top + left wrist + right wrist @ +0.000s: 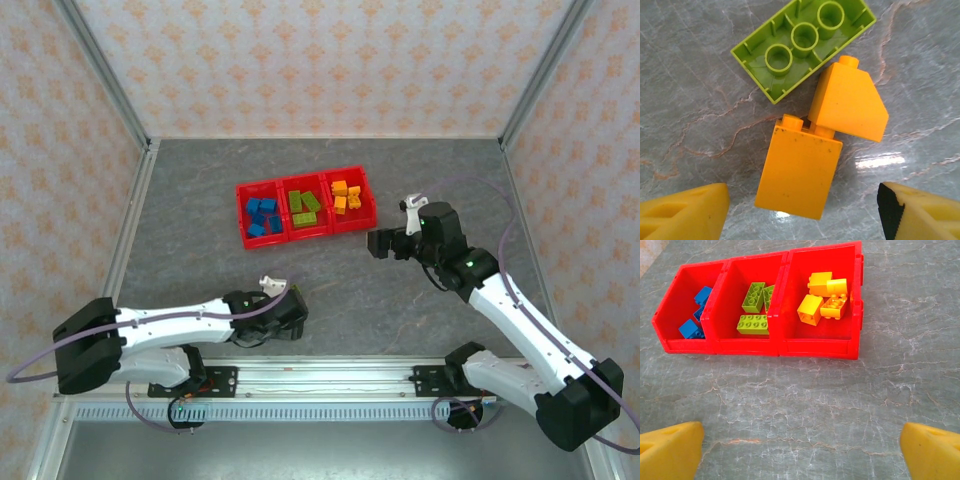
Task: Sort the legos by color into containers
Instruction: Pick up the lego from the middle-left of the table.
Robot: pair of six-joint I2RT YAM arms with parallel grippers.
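Next, the left gripper lowers its open fingers past the free sides of the orange-yellow block [799, 167], where gaps leave room, and closes, as it lies below between them.
Three legos lie on the grey table under my left gripper [800, 215]. An orange-yellow block [799, 167] sits between its yellow fingers [682, 212], with a gap on each side. It touches a sloped orange-yellow brick [850, 102], and a lime green brick [802, 42] lies upside down beyond them. That gripper [290, 318] is open, low over the table's near side. The red containers [815, 347] hold blue legos [690, 329] on the left, green legos [753, 324] in the middle and orange-yellow legos [810, 309] on the right. My right gripper [800, 455] hovers open and empty, just before them.
The containers [300, 232] stand in the middle of the table, with my right gripper [380, 243] off their right front corner. Patterned walls with metal posts close the table in on three sides. The arms' mounting rail [320, 380] runs along the near edge.
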